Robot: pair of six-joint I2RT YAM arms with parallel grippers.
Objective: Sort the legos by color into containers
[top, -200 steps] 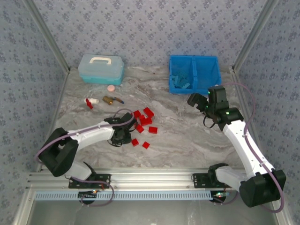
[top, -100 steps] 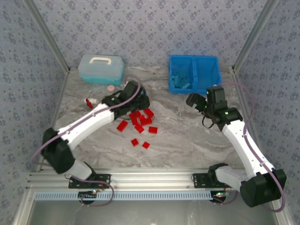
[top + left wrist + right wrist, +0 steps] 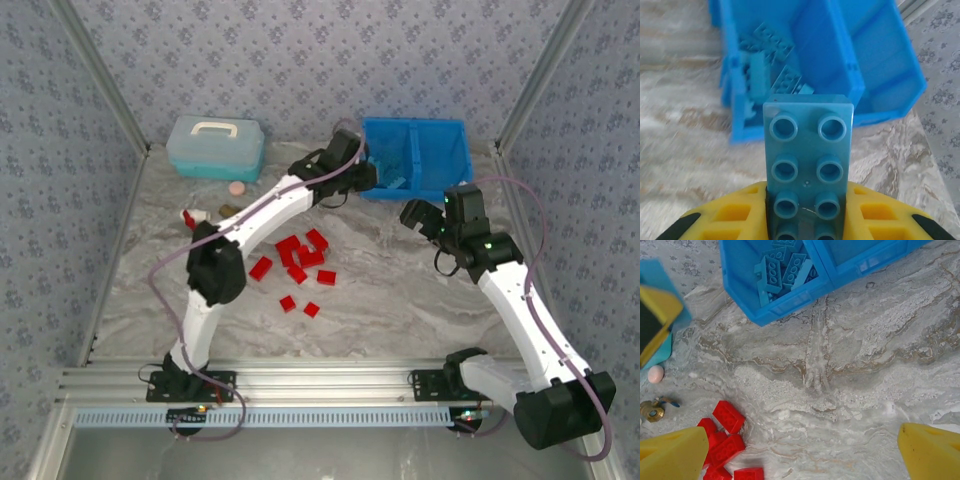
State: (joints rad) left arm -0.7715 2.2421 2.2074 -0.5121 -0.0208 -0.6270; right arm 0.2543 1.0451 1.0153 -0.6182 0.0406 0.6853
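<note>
The other light blue legos are already in this section of the bin, so my left gripper should next carry its lego over that lego pile and lower to release it there.
My left gripper (image 3: 363,177) is stretched out to the front left edge of the bright blue bin (image 3: 455,125). It is shut on a light blue lego (image 3: 809,145) that stands out between the yellow fingers (image 3: 735,210). Several light blue legos (image 3: 767,60) lie in the bin's left compartment; the right compartment (image 3: 880,55) looks bare. Several red legos (image 3: 300,255) lie in a loose cluster on the marble table, also in the right wrist view (image 3: 725,440). My right gripper (image 3: 415,215) hovers open just in front of the bin, nothing between its fingertips (image 3: 672,455).
A pale teal lidded box (image 3: 215,146) stands at the back left. Near it lie a pink disc (image 3: 237,188), a brass-coloured object (image 3: 228,211) and a small red and white piece (image 3: 190,216). Patterned walls enclose the table.
My left arm has swung from the red pile up and to the right, carrying the light blue lego to the bin's front edge. One red lego came into view at the left. The right arm barely moved.
</note>
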